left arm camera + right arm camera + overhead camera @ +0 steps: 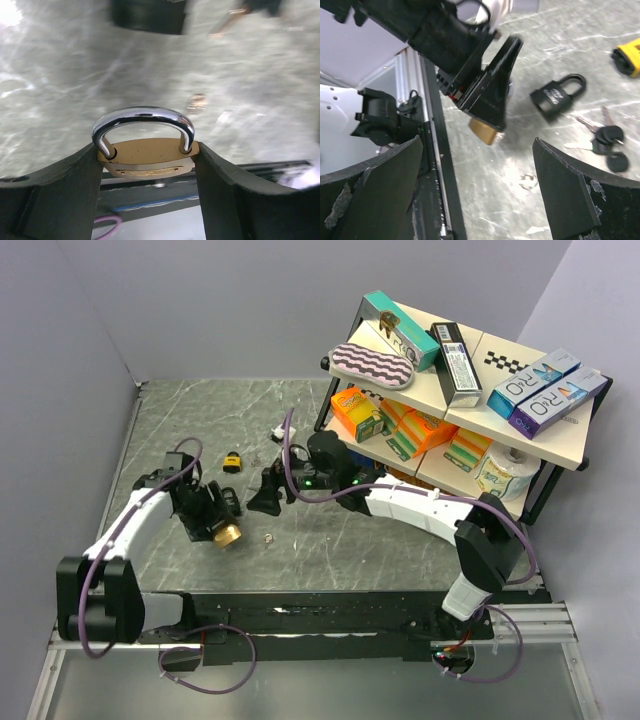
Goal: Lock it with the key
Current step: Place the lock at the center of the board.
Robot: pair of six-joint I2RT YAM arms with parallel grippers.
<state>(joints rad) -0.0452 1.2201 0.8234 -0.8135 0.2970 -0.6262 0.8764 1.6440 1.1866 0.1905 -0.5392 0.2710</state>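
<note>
My left gripper comes down next and sets the brass padlock on the bare tabletop [231,553] beside the small silver key to release it, since that spot is empty.
My left gripper [220,523] is shut on a brass padlock [229,534] and holds it just above the table. In the left wrist view the brass padlock [145,157] sits between my fingers [65,190], and both legs of its silver shackle [142,116] are in the body. My right gripper [265,500] is open and empty, just right of the left one and facing it [477,150]. The right wrist view shows the brass padlock [484,131], and a bunch of keys with black heads [606,137] lying on the table beyond it.
A black padlock [555,96] lies near the keys, and a small yellow lock [232,462] lies farther back. A small silver key [268,536] lies near the brass padlock. A shelf [470,390] with boxes stands at the right. The table's front rail [330,615] runs close by.
</note>
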